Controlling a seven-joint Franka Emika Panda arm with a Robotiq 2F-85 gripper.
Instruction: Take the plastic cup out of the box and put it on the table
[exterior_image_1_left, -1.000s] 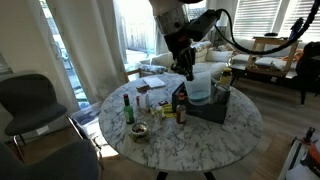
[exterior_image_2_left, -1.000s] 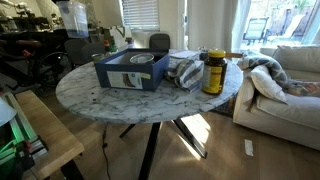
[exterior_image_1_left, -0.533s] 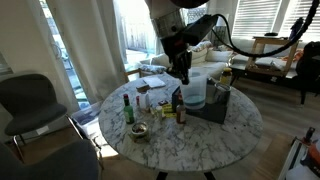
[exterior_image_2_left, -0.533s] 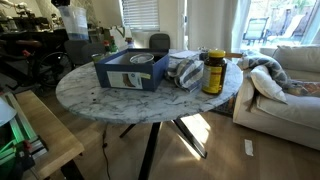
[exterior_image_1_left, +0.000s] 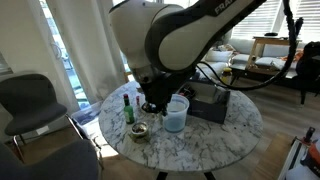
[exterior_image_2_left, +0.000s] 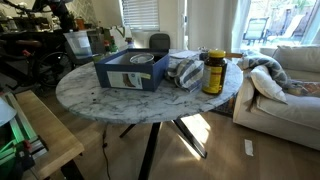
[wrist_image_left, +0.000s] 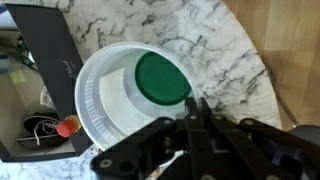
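Observation:
The cup (exterior_image_1_left: 176, 113) still hangs in midair, so I should next bring my gripper down and toward the small bowl to release it on the bare marble beside the bowl.
The clear plastic cup (exterior_image_1_left: 176, 113) hangs over the marble table (exterior_image_1_left: 200, 140), in front of the dark box (exterior_image_1_left: 213, 104). It also shows in an exterior view (exterior_image_2_left: 78, 42), above the table's far edge, left of the blue box (exterior_image_2_left: 130, 72). In the wrist view the cup (wrist_image_left: 110, 100) is seen from above, with a green disc (wrist_image_left: 160, 78) at its bottom. My gripper (wrist_image_left: 193, 112) is shut on the cup's rim. In an exterior view the gripper (exterior_image_1_left: 155, 103) is beside the cup's left rim.
Bottles (exterior_image_1_left: 127, 108) and a small bowl (exterior_image_1_left: 139, 131) stand on the table's left part. A yellow jar (exterior_image_2_left: 213, 72) and crumpled cloth (exterior_image_2_left: 185, 72) lie beside the box. A chair (exterior_image_1_left: 30, 105) stands to the left, a sofa (exterior_image_2_left: 280, 80) to the right.
The arm has carried the cup forward and down, to a spot over the table in front of the box.

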